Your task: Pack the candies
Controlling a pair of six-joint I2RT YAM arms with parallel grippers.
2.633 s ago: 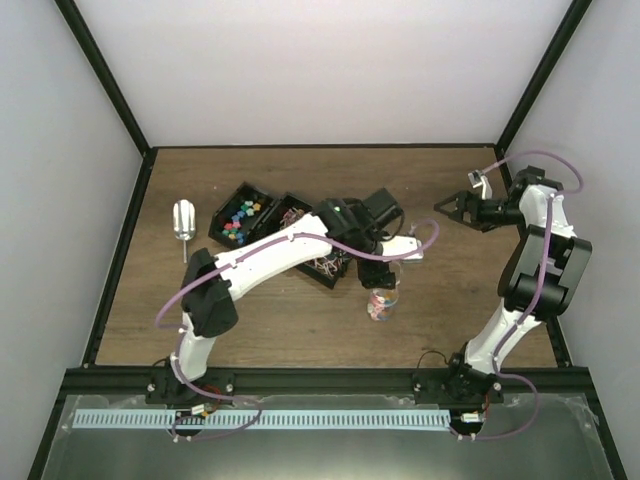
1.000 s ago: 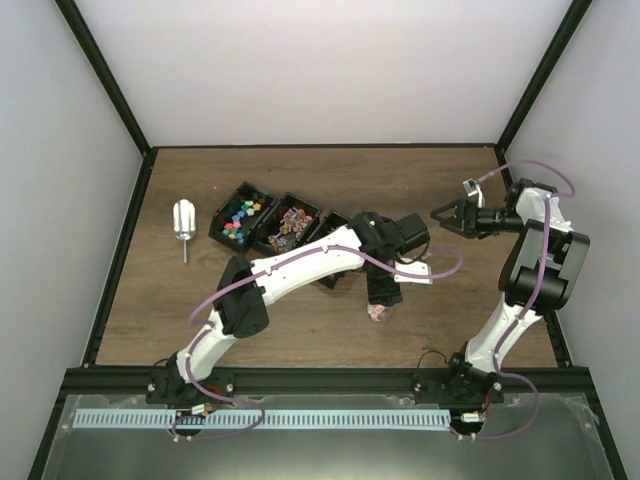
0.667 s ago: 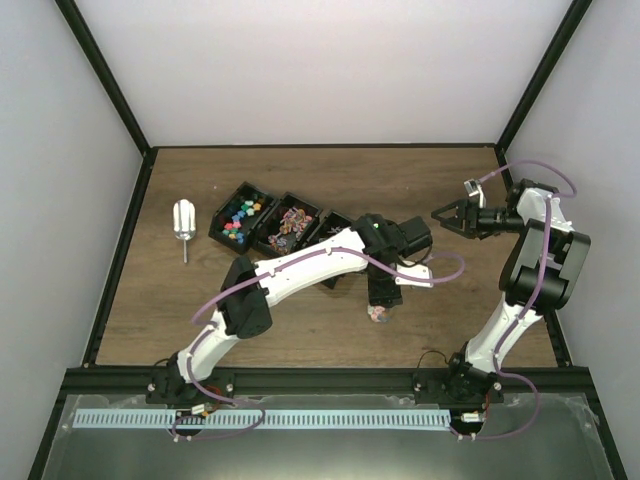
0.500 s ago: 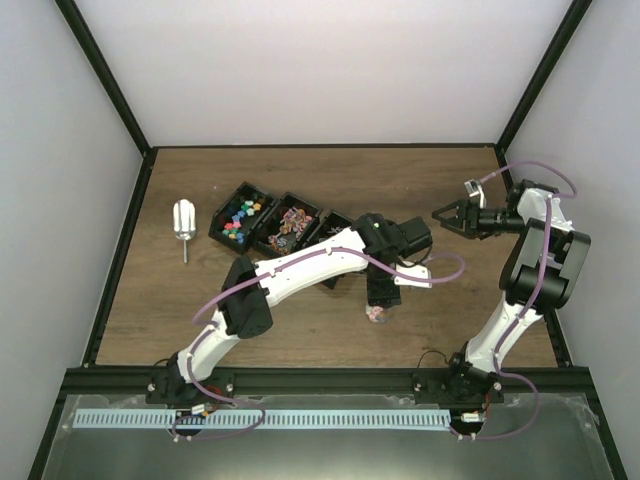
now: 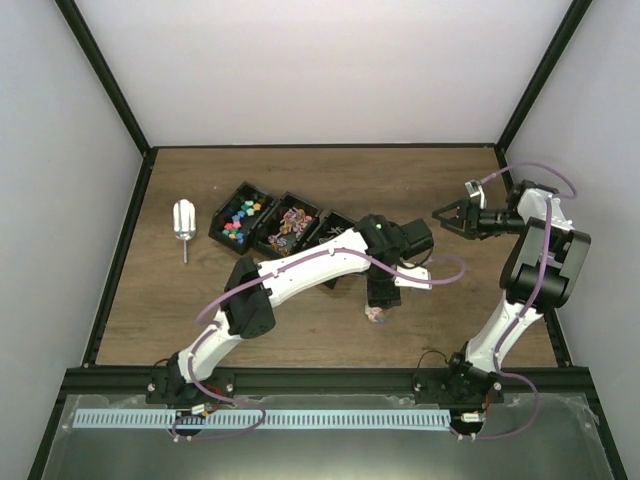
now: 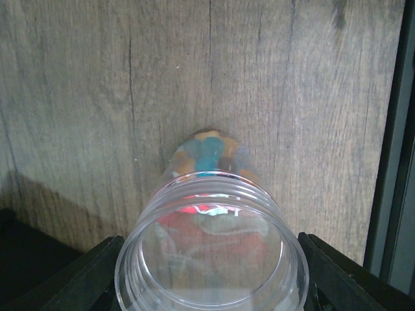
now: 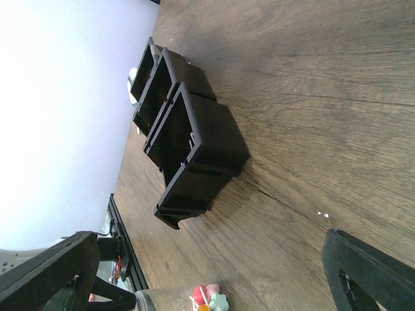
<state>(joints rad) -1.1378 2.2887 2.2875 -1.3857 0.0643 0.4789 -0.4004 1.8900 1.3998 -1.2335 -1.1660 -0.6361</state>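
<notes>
The jar (image 5: 377, 313) goes to the left in the top view in my left gripper next, onto empty wood by the trays. My gripper then releases it, since the table can hold it up there.
A small clear jar (image 5: 377, 313) stands on the table with a few candies (image 6: 207, 159) at its bottom. My left gripper (image 5: 383, 292) reaches down over it from above. In the left wrist view my left gripper (image 6: 207, 259) is shut on the jar (image 6: 211, 253), one black finger pressing each side of the neck. More candies fill black trays: bright cubes (image 5: 240, 215) and wrapped ones (image 5: 288, 222). My right gripper (image 5: 442, 213) hovers open and empty to the right. Its own view shows the right gripper (image 7: 207, 243) facing the trays (image 7: 194, 155) and the jar's candies (image 7: 211, 299).
A silver scoop (image 5: 183, 218) lies at the left of the table, left of the trays. The row of black trays (image 5: 262, 205) sits behind my left arm, which hides part of the third one. Black frame rails border the table.
My left gripper came from near the trays down over the jar and closed on it. Over the last second both arms have barely moved.
</notes>
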